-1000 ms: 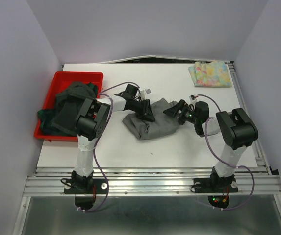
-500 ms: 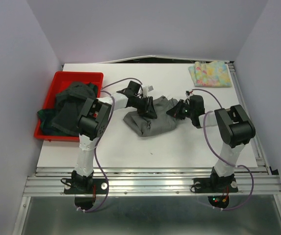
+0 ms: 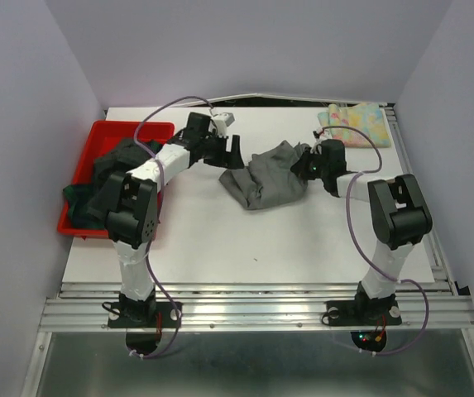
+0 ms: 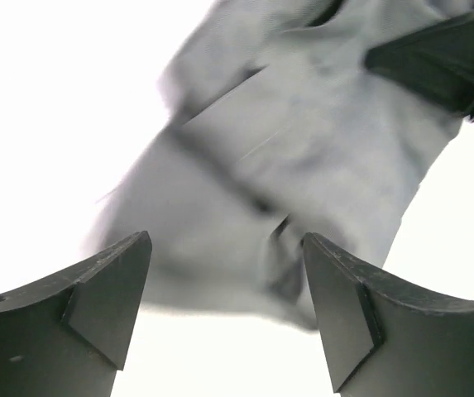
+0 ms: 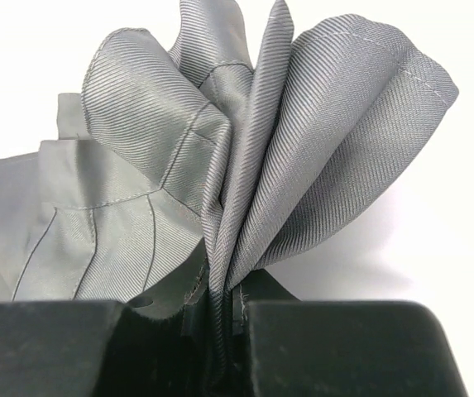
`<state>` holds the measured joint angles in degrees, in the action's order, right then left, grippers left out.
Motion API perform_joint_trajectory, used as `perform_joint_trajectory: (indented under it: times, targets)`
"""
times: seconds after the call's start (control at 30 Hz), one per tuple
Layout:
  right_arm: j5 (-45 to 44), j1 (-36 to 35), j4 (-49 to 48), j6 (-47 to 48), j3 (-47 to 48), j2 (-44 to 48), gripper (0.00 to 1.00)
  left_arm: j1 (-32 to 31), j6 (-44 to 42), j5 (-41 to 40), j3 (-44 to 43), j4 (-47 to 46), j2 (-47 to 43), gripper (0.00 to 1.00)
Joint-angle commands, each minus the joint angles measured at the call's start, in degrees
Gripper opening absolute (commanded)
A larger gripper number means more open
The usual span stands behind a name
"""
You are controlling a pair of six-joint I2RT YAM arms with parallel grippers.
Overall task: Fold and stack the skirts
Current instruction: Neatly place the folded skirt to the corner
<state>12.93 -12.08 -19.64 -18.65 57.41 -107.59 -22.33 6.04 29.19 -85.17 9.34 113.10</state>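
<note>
The robot's right gripper will next lift the grey skirt (image 3: pixel 265 175) over the folded floral skirt (image 3: pixel 354 124), which lies outward, to the gripper's right in the top view, and let go of the grey one.
A grey pleated skirt (image 3: pixel 265 175) lies crumpled in the middle of the white table (image 3: pixel 220 240). My right gripper (image 3: pixel 304 168) is shut on its right edge; in the right wrist view the bunched pleats (image 5: pixel 220 165) fan up out of the pinched jaws (image 5: pixel 224 310). My left gripper (image 3: pixel 237 155) hangs open just left of the skirt, holding nothing. From the left wrist, the blurred grey cloth (image 4: pixel 303 141) lies beyond the spread fingers (image 4: pixel 104 298). A folded pastel floral skirt (image 3: pixel 354 124) rests at the far right corner. Dark skirts (image 3: pixel 121 169) are piled in the bin.
The red plastic bin (image 3: pixel 133 126) stands at the table's left edge, with dark cloth spilling over its left side. Purple cables loop above both arms. White walls enclose the table on the left, back and right.
My left gripper opened, let go of the grey skirt and rose toward the back. My right gripper shut on the skirt's right edge and pulled it toward the back.
</note>
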Motion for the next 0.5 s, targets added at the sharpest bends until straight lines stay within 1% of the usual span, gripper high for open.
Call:
perform_joint_trajectory:
  times: [0.0,0.03,0.23,0.33,0.47]
  targets:
    - [-5.5,2.9,-0.8,8.4,5.6,1.2,0.01,3.9,-5.7,-2.3,-1.7,2.7,-6.7,0.89]
    - [-5.7,2.9,-0.8,9.1,6.4,0.7,0.01,4.2,-7.3,-2.3,-1.4,2.6,-7.4,0.89]
    - [-5.5,6.4,-1.2,13.7,13.3,-1.9,0.01,5.5,-9.2,-1.6,1.0,1.9,-10.3,0.90]
    - [-3.5,8.5,-1.3,15.4,18.7,-4.5,0.01,5.7,-9.1,-0.6,1.7,1.4,-10.9,0.90]
    - [-3.3,10.0,-1.5,16.9,25.9,-8.2,0.01,6.1,-8.9,-0.7,2.3,1.1,-11.6,0.90]
